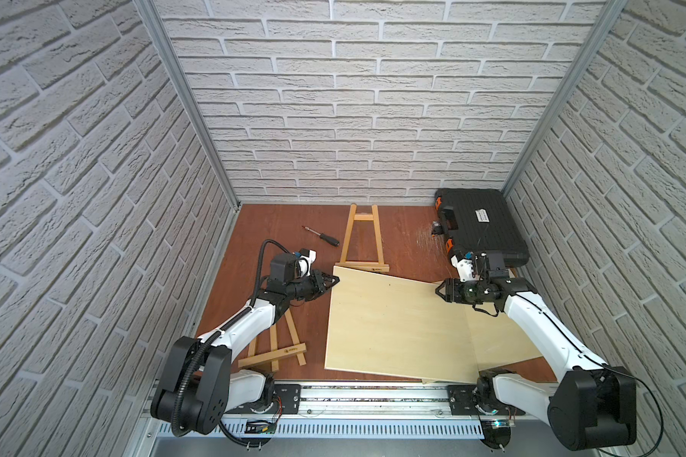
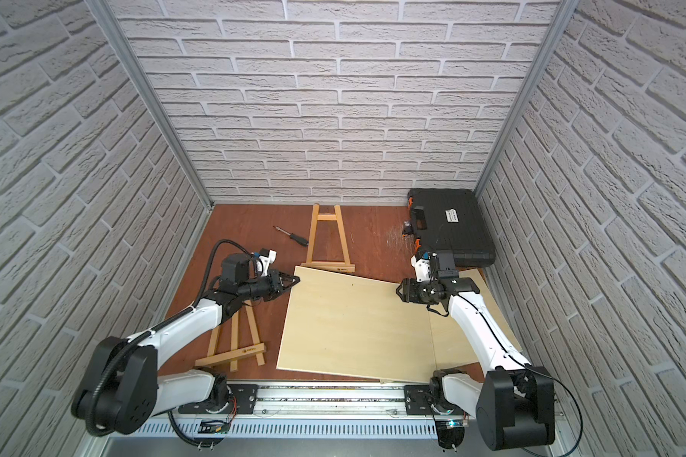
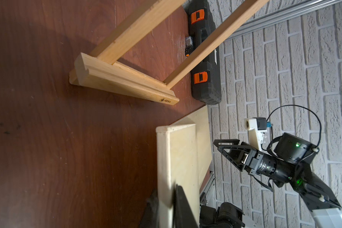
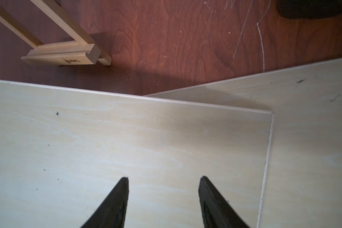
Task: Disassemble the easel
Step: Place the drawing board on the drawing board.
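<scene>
The upper board is at an angle to the front bar, so my left gripper will pull the upper board's clamped corner [image 1: 337, 269] [image 3: 175, 129] back toward that bar. Then it will release it.
One wooden easel [image 1: 363, 237] lies flat at the back middle of the table, also seen in the left wrist view as an easel [image 3: 126, 79]. Another easel [image 1: 278, 348] lies at the front left, partly under my left arm. A pale plywood board [image 1: 397, 324] rests across a second board [image 1: 503, 336]. My left gripper [image 1: 333, 281] is shut on the upper board's far left corner, and its fingers [image 3: 183, 207] clamp the edge of that board [image 3: 178, 158]. My right gripper [image 1: 439, 292] hovers open over the board's far right corner with nothing between its fingertips [image 4: 163, 181].
A screwdriver [image 1: 321, 236] lies left of the back easel. A black tool case [image 1: 480, 229] with orange latches fills the back right corner, close behind my right wrist. Brick-patterned walls enclose three sides. A metal rail [image 1: 373, 399] runs along the front.
</scene>
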